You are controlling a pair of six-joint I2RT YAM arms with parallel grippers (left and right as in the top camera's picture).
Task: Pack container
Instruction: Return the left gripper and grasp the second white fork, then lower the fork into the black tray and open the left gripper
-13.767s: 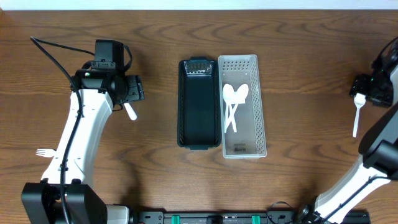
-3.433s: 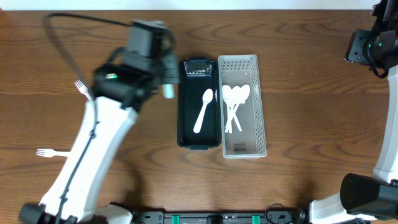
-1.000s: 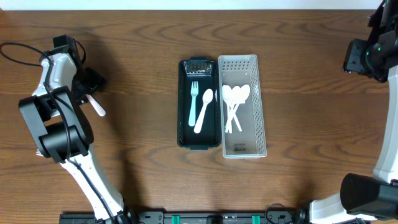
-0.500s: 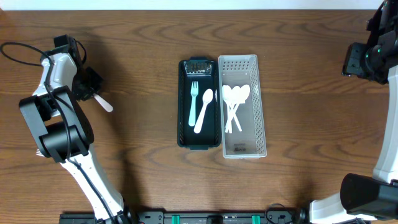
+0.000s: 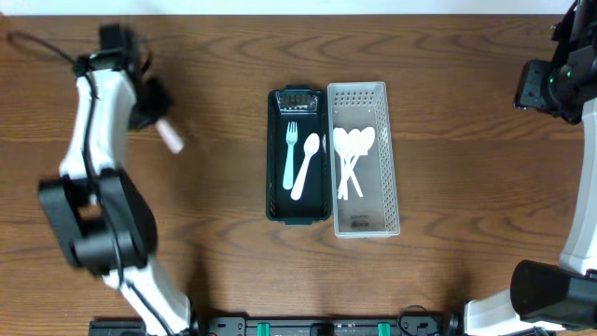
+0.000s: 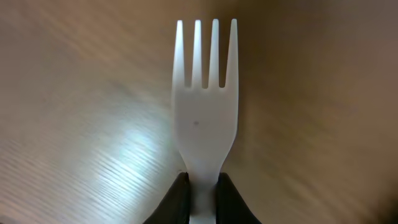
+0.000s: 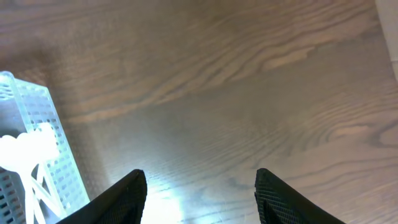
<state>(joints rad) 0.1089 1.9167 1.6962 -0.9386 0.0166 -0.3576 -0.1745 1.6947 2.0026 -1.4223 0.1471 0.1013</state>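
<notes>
The robot should next move its left gripper over the black container and down between the container's pale fork and white spoon, to open there.
My left gripper (image 6: 202,182) is shut on the neck of a white plastic fork (image 6: 205,106), whose tines point away from the camera above blurred wood. In the overhead view this gripper (image 5: 160,123) hangs at the table's far left. The black container (image 5: 278,187) lies at the centre and holds a pale fork (image 5: 290,154) and a white spoon (image 5: 304,166). Right beside it stands a clear perforated bin (image 5: 384,121) with white spoons (image 5: 352,154). My right gripper (image 7: 199,173) is open with nothing between its fingers, and in the overhead view it (image 5: 541,89) sits at the far right.
Bare brown wood lies on both sides of the two containers. The clear bin (image 7: 37,143) shows at the left edge of the right wrist view. A black cable (image 5: 37,45) runs near the left arm at the table's back edge.
The left jaws have closed on the white fork. The left arm is now farther left and slightly lower with it. The right arm has risen well up.
</notes>
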